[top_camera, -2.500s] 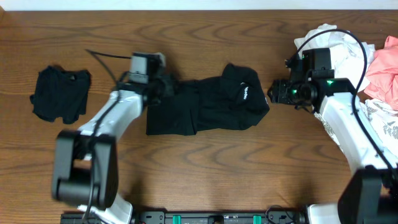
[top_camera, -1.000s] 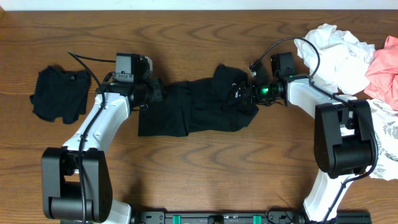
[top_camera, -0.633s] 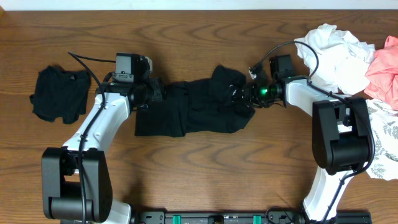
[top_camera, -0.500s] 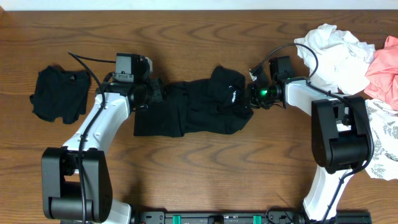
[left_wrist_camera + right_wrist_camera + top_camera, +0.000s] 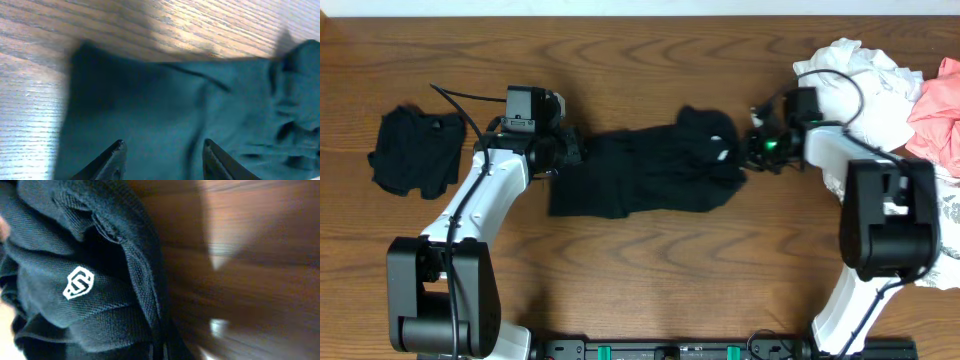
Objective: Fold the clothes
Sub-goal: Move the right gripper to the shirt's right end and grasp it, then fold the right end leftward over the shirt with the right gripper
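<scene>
My right gripper is to lift next and go over to the flat end, to its left in the overhead view, and release there, because the shirt is lying stretched out.
The black shirt lies stretched out left to right in the middle of the wooden table. At its right end my right gripper is shut on the fabric, next to the bunched collar part with a small white logo. In the right wrist view the black shirt fills the left side, its logo shows, and the cloth runs into my right gripper at the bottom edge. My left gripper is at the shirt's left end. There my left gripper stands open, fingers spread just above the black shirt.
A small folded black garment lies at the far left. White clothes, a pink garment and a leaf-print one are piled at the right edge, just behind my right arm.
My right gripper shut on the shirt's right end and drew it to the right, so the whole shirt slid and stretched that way. The left arm moved a little.
</scene>
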Robot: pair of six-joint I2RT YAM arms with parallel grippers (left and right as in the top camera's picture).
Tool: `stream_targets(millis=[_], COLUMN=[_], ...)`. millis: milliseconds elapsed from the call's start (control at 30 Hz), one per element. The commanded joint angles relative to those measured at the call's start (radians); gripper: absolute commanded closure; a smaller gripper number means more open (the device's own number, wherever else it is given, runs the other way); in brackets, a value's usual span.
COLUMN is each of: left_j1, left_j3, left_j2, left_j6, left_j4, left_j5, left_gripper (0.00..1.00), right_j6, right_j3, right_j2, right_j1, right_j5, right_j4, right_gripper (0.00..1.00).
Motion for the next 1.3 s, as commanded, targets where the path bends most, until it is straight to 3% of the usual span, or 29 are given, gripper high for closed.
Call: stream_targets(millis=[0,400,600,1033,1100,1267], left_j1=[0.001,0.001,0.001,0.001,0.001,0.001], left_j3=[0.011,0.011,0.011,0.011,0.011,0.011], left_j2=[0.000,0.000,0.000,0.000,0.000,0.000], left_j6=[0.024,0.024,0.024,0.024,0.024,0.024], left_j4=[-0.006,-0.013,-0.014,-0.035,-0.040,-0.049], left_j5=[-0.005,-0.005,-0.005,-0.005,-0.006,-0.005], left_gripper=[0.51,0.51,0.51,0.50,0.42,0.41], right_j6=[-0.092,-0.197,-0.222,-0.174,-0.140,-0.063], right_j3=[0.058,0.309,0.384,0.403,0.403,0.403], right_j2=[-0.080,-0.145,-0.145,-0.145,-0.145,-0.145], right_j1=[-0.058,-0.166,-0.147,0.178,0.244,0.382], right_j5=[0.131,0.252,0.251,0.275,0.297,0.340], right_j4=[-0.061,-0.343,-0.425,-0.431,-0.412,-0.354], right_gripper=[0.99,0.99,0.99,0.99,0.99,0.99])
